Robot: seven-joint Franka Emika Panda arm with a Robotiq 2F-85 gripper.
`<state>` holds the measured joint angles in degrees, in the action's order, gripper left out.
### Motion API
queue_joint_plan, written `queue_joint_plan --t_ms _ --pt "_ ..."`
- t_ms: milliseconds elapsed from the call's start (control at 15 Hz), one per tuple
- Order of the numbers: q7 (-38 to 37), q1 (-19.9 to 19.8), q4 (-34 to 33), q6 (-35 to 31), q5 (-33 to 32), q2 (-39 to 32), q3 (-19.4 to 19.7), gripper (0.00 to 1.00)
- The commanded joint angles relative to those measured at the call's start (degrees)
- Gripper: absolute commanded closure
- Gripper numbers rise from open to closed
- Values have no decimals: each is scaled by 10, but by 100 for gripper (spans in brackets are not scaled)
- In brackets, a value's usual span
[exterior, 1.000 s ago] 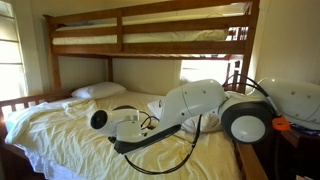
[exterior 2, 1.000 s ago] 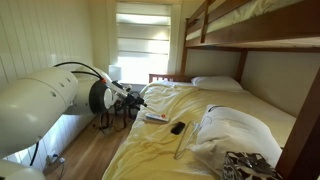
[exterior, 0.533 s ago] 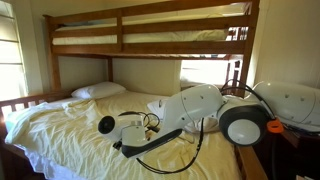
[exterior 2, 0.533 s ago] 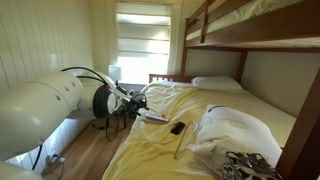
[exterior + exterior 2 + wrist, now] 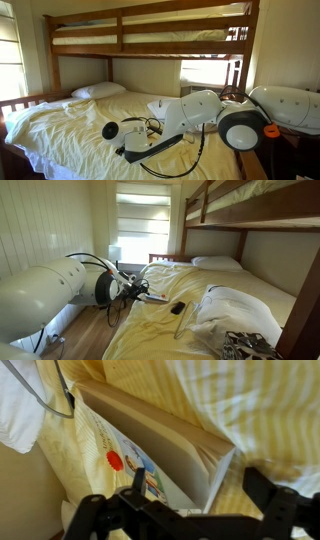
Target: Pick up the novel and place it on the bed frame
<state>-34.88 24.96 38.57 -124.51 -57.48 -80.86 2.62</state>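
I should move my gripper along the novel's page edge [image 5: 152,298] [image 5: 165,446] next, toward the novel's end by the black cable, and then close it.
The novel [image 5: 150,445] is a thick book with a pale cover and a red dot, lying on the yellow striped bedding. In the wrist view my gripper [image 5: 200,485] is open, one black finger on each side of the book's page edge, close to it. In an exterior view the novel [image 5: 156,297] lies near the bed's side edge, right by my gripper [image 5: 140,288]. In an exterior view the arm's white links [image 5: 185,112] hide the gripper and the book. The brown wooden bed frame [image 5: 150,50] shows in both exterior views, with its upper rail [image 5: 245,222] above the bed.
A white pillow [image 5: 215,263] lies at the head of the bed. A small dark object [image 5: 177,307] and a slim pale grey hanger [image 5: 180,326] lie mid-bed, beside rumpled bedding [image 5: 235,315]. A black cable [image 5: 50,400] crosses white cloth by the book.
The arm has come lower and closer to the bed. In the exterior views the wrist has shifted toward the novel. The novel has not moved.
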Motion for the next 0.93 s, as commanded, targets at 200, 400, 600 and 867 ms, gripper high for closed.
queue_joint_plan --t_ms 200,400,600,867 --pt "-28 -1 -59 10 -2 -32 13 0" --pt "-36 -4 -63 29 -2 -35 29 0" --pt "-34 -4 -62 30 8 -42 21 0" --pt "-31 0 -62 48 10 -49 20 0"
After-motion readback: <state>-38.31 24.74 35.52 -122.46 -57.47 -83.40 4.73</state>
